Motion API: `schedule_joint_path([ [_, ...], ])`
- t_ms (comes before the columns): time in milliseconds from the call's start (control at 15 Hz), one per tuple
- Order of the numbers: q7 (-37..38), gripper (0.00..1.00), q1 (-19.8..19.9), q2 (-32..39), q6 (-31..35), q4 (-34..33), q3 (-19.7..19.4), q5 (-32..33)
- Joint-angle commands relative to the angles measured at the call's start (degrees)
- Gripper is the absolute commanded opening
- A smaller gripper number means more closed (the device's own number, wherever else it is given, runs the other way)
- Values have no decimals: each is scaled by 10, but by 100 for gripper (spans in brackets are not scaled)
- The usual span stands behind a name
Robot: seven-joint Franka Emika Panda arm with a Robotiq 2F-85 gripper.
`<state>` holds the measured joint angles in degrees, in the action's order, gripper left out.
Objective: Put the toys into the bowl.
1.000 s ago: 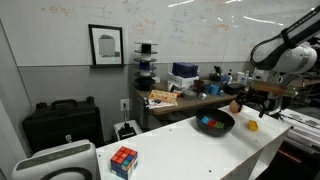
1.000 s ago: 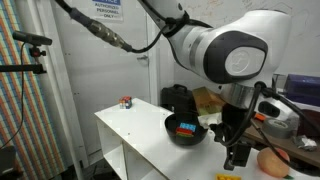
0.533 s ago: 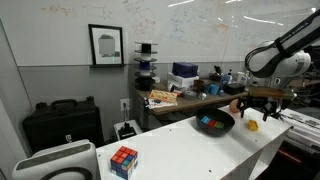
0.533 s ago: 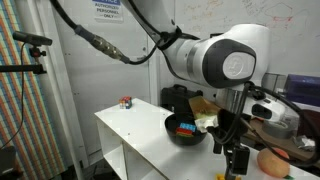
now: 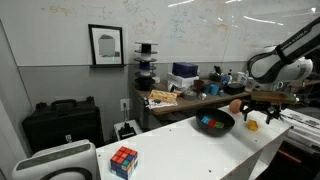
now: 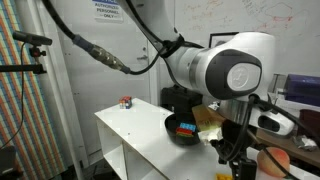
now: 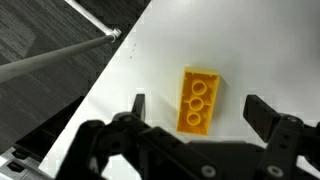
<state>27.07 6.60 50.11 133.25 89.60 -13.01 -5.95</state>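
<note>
The yellow brick already lies between my spread fingers, so my open gripper will next move down around its long sides and close on them.
A small yellow studded brick (image 7: 198, 99) lies flat on the white table (image 7: 250, 50), between my two spread fingers in the wrist view. My gripper (image 7: 196, 108) is open and hovers right above it, near the table's end. In an exterior view the yellow piece (image 5: 252, 126) lies beside the black bowl (image 5: 214, 124), with my gripper (image 5: 262, 111) just over it. The bowl holds red and blue pieces (image 5: 209, 123); it also shows in an exterior view (image 6: 185, 130) with coloured pieces inside. The yellow piece is visible at the bottom edge there.
A Rubik's cube (image 5: 124, 160) stands at the table's other end, also seen small in an exterior view (image 6: 126, 102). The table edge (image 7: 95, 85) runs close to the brick on one side, with dark floor beyond. A cluttered desk (image 5: 185, 92) stands behind.
My gripper has moved down and towards the table's end, closer over the yellow piece. The bowl and cube have not moved.
</note>
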Motion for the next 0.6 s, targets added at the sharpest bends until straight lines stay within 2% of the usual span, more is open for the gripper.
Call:
schedule_joint_path([
  [0,-6,100,15,26,30,-12,15,-22],
  [333,-3,100,12,44,37,-10,18,-30],
  [400,-6,80,13,44,38,-10,19,-32],
  [533,-4,66,6,32,49,5,17,-29],
])
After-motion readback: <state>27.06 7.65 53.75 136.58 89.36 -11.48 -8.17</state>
